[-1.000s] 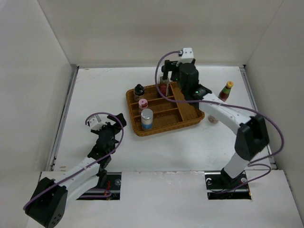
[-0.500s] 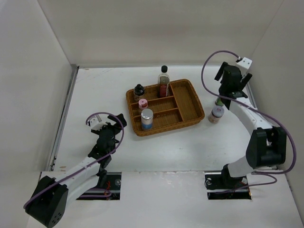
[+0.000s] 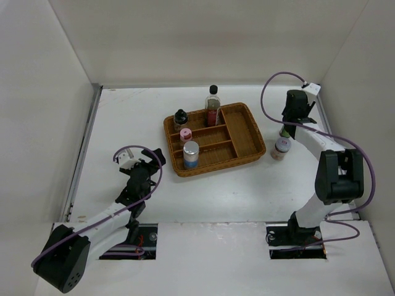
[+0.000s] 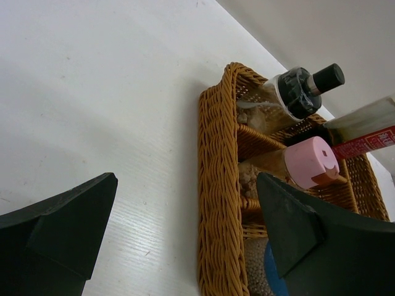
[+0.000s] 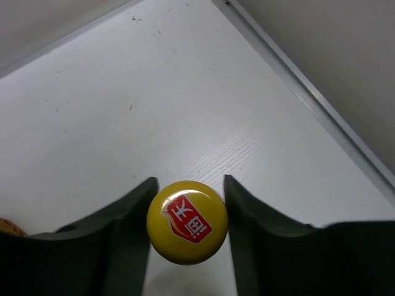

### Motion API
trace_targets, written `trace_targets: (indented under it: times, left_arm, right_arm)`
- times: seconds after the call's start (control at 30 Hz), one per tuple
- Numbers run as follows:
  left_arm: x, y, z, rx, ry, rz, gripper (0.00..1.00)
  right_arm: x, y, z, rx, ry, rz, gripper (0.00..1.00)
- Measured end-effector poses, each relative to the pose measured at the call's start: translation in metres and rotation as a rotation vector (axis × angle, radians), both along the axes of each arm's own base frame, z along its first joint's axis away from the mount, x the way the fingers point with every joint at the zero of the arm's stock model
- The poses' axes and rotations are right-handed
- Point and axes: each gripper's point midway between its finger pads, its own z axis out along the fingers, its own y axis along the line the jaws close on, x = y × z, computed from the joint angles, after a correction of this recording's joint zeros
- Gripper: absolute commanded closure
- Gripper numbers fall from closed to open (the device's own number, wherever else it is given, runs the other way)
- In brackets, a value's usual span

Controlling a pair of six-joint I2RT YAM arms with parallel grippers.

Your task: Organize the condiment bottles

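My right gripper next lifts left in the top view to the tray's middle row [image 3: 212,135], lowers and releases, since it has room beside the pink lid.
My right gripper [image 3: 292,122] stands at the back right of the table, shut on the green bottle [image 3: 284,131]; in the right wrist view its yellow-orange cap [image 5: 187,221] sits tight between the two fingers of the gripper [image 5: 189,181]. A pink-lidded jar [image 3: 281,148] stands just in front of it on the table. The wicker tray [image 3: 247,132] holds a tall clear black-capped bottle [image 3: 213,105], a squat dark bottle [image 3: 180,117], a pink-lidded jar [image 3: 185,135] and a silver-lidded shaker [image 3: 191,154]. My left gripper [image 3: 139,161] hangs open, low, left of the tray.
The left wrist view faces the tray's left rim [image 4: 216,185], with the squat bottle [image 4: 296,92] and the pink lid [image 4: 311,161] behind it. A metal table edge [image 5: 321,117] and the side wall run close on the right of the green bottle.
My right arm swung from over the tray to the back right, came down over the orange-capped bottle and closed on it. The left arm stayed put.
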Motion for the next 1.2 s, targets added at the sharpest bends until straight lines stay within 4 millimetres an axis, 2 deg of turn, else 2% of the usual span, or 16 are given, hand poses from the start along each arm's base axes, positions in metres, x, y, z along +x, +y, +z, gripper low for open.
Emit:
trace_targets:
  times: [0.1,0.27,0.33,0.4,0.5,0.57,0.67,0.73,0.8,0.93,1.03,1.2]
  left_arm:
    - [0.000,0.000,0.000,0.000,0.000,0.000,0.00]
    - [0.000,0.000,0.001,-0.002,-0.004,-0.001,0.00]
    - [0.000,-0.001,0.001,-0.004,-0.005,-0.004,0.00]
    - [0.000,-0.001,0.002,-0.005,-0.006,-0.007,0.00]
    - [0.000,-0.002,0.001,-0.005,-0.005,-0.010,0.00]
    - [0.000,-0.003,0.001,-0.006,-0.005,-0.014,0.00]
    - [0.000,-0.003,0.001,-0.007,-0.005,-0.018,0.00]
    - [0.000,-0.003,0.001,-0.007,-0.005,-0.018,0.00]
    - [0.000,-0.004,0.001,-0.007,-0.005,-0.019,0.00]
    - [0.000,-0.004,0.001,-0.009,-0.005,-0.020,0.00]
    - [0.000,-0.004,0.001,-0.011,-0.005,-0.023,0.00]
    - [0.000,-0.005,0.002,-0.013,-0.006,-0.029,0.00]
  right_arm:
    - [0.000,-0.001,0.001,-0.001,-0.006,-0.009,0.67]
    - [-0.006,0.000,0.010,-0.041,-0.004,-0.008,0.71]
    - [-0.015,0.004,0.025,-0.062,-0.024,0.006,0.71]
    - [-0.024,0.013,0.051,-0.082,-0.074,0.028,0.71]
    - [-0.037,0.042,0.104,-0.097,-0.198,0.098,0.70]
    - [-0.044,0.075,0.135,-0.086,-0.291,0.173,0.70]
    - [-0.050,0.132,0.155,-0.053,-0.365,0.309,0.70]
    - [-0.052,0.170,0.151,-0.032,-0.367,0.398,0.70]
    - [-0.054,0.210,0.135,-0.012,-0.336,0.497,0.70]
    - [-0.056,0.265,0.100,0.000,-0.254,0.635,0.70]
    - [-0.056,0.286,0.087,0.006,-0.223,0.686,0.70]
    - [-0.051,0.299,0.093,0.023,-0.237,0.705,0.70]
